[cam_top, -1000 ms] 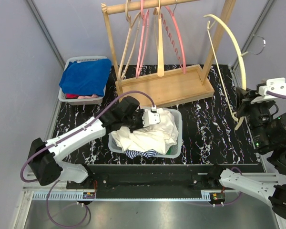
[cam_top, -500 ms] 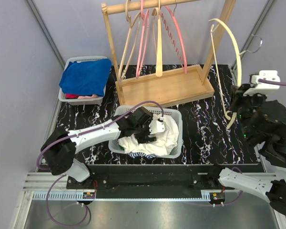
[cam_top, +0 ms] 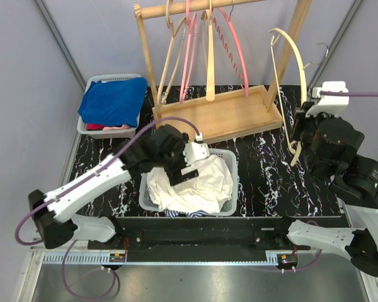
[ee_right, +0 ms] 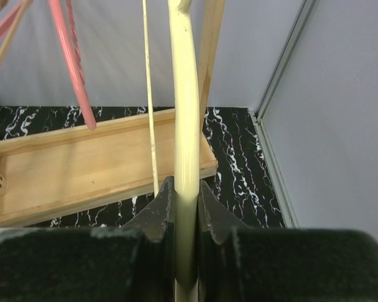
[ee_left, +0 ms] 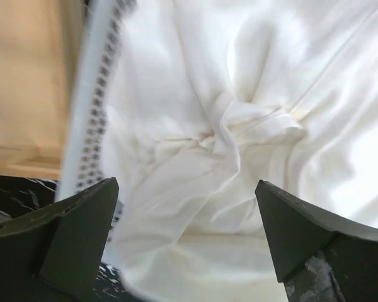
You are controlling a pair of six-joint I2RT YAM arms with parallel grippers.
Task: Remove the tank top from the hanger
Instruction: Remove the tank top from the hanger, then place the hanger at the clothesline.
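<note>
The cream hanger [cam_top: 300,60] is bare, so I will move my right gripper outward and to the left in the top view and let go of the hanger on the bar's free part [cam_top: 251,2].
The white tank top [cam_top: 198,182] lies crumpled in the white basket [cam_top: 234,165] at the table's front middle, off the hanger. My left gripper [cam_top: 190,165] hovers just above its left part, open, with nothing between the fingers. In the left wrist view the tank top [ee_left: 239,126] fills the frame under the wide-spread left gripper [ee_left: 188,236], and the basket's rim [ee_left: 91,107] runs along the left. My right gripper [cam_top: 299,135] is shut on the bare cream hanger [cam_top: 300,60], held upright beside the rack's right post. In the right wrist view the right gripper [ee_right: 186,192] clamps the hanger [ee_right: 186,94].
A wooden rack [cam_top: 214,116] stands at the back with pink hangers [cam_top: 190,50] and wooden ones on its bar. A grey basket of blue cloth [cam_top: 112,100] sits at the back left. The rack's tray [ee_right: 82,167] lies below the held hanger.
My left gripper has opened and let the white tank top drop into the basket, then lifted slightly. My right gripper has carried the cream hanger leftward, closer to the rack's post.
</note>
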